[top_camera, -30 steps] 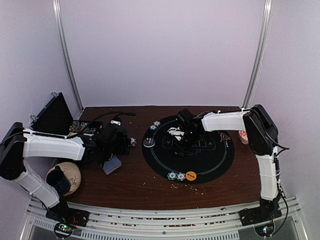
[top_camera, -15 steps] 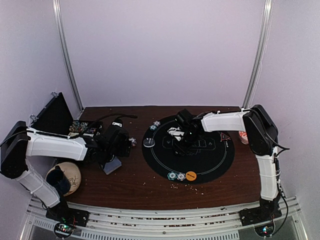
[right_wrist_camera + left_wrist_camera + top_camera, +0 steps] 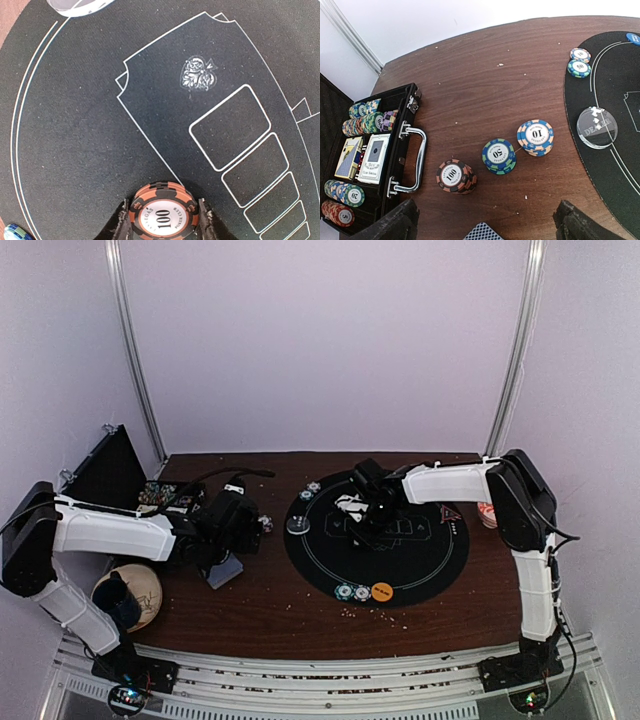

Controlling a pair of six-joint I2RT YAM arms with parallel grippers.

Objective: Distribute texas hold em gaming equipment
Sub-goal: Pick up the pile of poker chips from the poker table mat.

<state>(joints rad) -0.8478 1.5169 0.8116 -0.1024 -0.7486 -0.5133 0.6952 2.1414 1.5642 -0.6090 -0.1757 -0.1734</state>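
My right gripper moves outward with a turn beside the blue disc at the mat's far edge next, since it already holds the orange-and-black chips (image 3: 162,207).
My right gripper (image 3: 162,220) is shut on a short stack of orange-and-black "100" chips (image 3: 162,207), held low over the black mat (image 3: 75,125); in the top view this gripper (image 3: 375,525) is over the mat's middle. My left gripper (image 3: 485,222) is open over the wood left of the mat, also in the top view (image 3: 235,532). A blue-lattice-backed card (image 3: 482,232) lies between its fingers, not gripped. Ahead stand three chip stacks: "100" (image 3: 454,176), "50" (image 3: 499,155), "10" (image 3: 535,136).
An open black case (image 3: 405,150) with chips and card decks lies at the left. On the mat (image 3: 440,560) are a clear dealer button (image 3: 596,127), two small chip stacks (image 3: 579,67), front chips (image 3: 352,592), an orange disc (image 3: 382,591) and a red triangle (image 3: 450,512). A patterned bowl (image 3: 487,512) stands to its right.
My left arm has shifted slightly over the card and chip stacks. My right gripper has stayed over the mat with the chips in it.
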